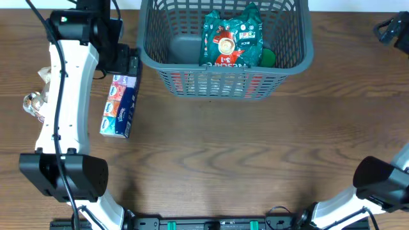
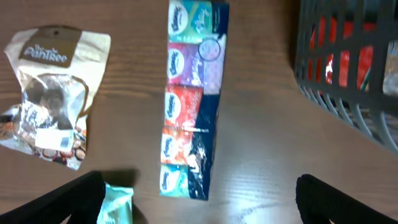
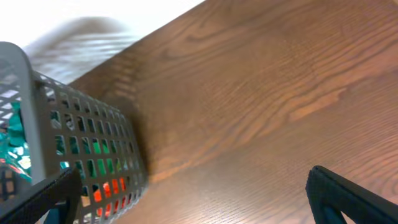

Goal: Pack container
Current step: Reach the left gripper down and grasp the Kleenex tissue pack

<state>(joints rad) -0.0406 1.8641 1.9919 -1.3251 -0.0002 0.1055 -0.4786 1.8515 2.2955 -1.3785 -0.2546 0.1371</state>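
Observation:
My left gripper should go down onto the middle of the tissue pack (image 1: 120, 105) (image 2: 193, 99), with one finger next to each long side, because the pack is below the open gripper.
The container (image 1: 225, 48), a dark grey lattice basket, stands at the table's far middle with a green and red coffee packet (image 1: 231, 39) inside. My left gripper (image 1: 125, 61) hovers just left of it, over the far end of a long multicoloured tissue pack (image 1: 120, 105). In the left wrist view the tissue pack (image 2: 193, 99) lies ahead of the left gripper (image 2: 199, 205), which is open and holds nothing. A teal packet (image 2: 118, 202) lies by its left finger. My right gripper (image 3: 199, 202) is open over bare wood, with the container's wall (image 3: 74, 143) to its left.
A brown snack bag (image 2: 53, 93) with a clear window lies left of the tissue pack, partly hidden under the left arm in the overhead view. Something green (image 1: 267, 57) also sits in the container.

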